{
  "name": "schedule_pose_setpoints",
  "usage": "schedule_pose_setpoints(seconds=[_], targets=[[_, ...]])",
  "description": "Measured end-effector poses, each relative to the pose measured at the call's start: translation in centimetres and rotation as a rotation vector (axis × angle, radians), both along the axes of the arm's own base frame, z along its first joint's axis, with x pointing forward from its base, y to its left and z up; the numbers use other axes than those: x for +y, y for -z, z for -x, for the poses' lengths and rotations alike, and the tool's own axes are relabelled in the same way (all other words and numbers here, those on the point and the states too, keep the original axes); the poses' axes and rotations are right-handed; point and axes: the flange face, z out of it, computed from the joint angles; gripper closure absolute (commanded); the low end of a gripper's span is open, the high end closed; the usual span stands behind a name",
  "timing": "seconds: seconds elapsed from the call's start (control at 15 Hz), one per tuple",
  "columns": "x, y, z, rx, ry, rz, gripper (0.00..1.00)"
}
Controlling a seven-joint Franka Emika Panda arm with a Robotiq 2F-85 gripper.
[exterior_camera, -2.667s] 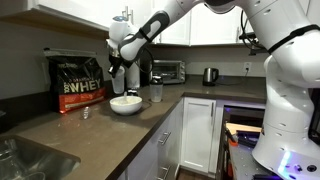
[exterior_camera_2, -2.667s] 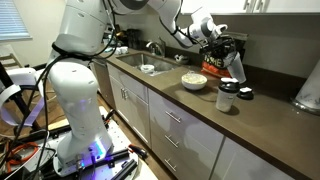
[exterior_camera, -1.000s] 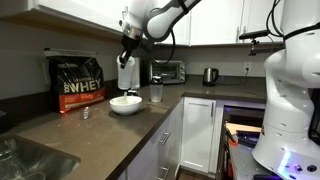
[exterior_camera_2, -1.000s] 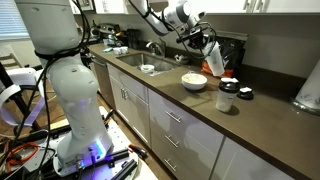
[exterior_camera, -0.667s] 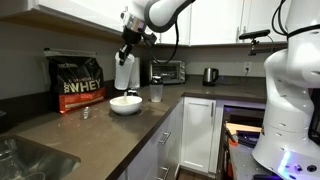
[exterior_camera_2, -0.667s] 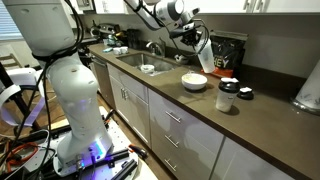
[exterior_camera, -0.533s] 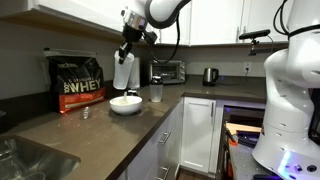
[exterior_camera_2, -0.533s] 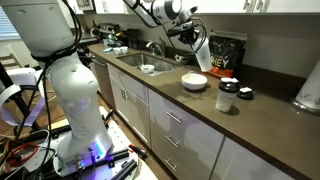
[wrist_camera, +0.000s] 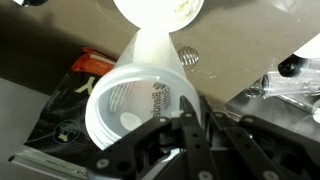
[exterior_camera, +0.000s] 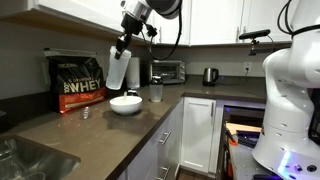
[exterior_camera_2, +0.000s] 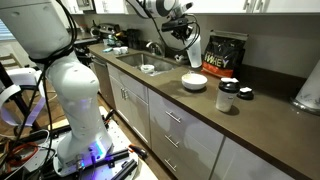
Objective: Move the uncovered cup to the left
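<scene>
I will next carry the cup with my gripper back and down to the bare counter between bowl [exterior_camera: 125, 103] and sink and let go of the cup's rim there.
The uncovered cup [exterior_camera: 118, 70] is a tall frosted tumbler, held in the air above and behind the white bowl [exterior_camera: 125, 103]. My gripper [exterior_camera: 124, 46] is shut on its rim from above, and the cup hangs tilted. In an exterior view the cup [exterior_camera_2: 194, 52] hangs below the gripper [exterior_camera_2: 186, 32], above the bowl [exterior_camera_2: 194, 81]. In the wrist view the gripper [wrist_camera: 190, 108] pinches the cup's wall [wrist_camera: 135, 105], whose open mouth faces the camera, with the bowl [wrist_camera: 160, 10] beyond it.
A black WHEY bag [exterior_camera: 79, 82] stands against the wall. A shorter clear cup [exterior_camera: 156, 92], a toaster oven [exterior_camera: 166, 71] and a kettle [exterior_camera: 210, 75] are on the counter. A dark lidded cup [exterior_camera_2: 227, 96] and a sink [exterior_camera_2: 150, 67] flank the bowl.
My gripper has lifted the cup from the counter beside the bowl and carried it up and to the left in an exterior view. The cup is now tilted.
</scene>
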Motion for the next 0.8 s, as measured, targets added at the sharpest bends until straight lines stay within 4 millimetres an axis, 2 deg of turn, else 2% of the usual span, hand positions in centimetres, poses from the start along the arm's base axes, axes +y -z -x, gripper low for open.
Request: schedule_pose_setpoints(seconds=[0.33,0.8], targets=[[2.1,0.0,0.9,0.067,-0.074,-0.060,0.98],[4.1,0.4,1.9,0.149,-0.168,-0.053,0.98]])
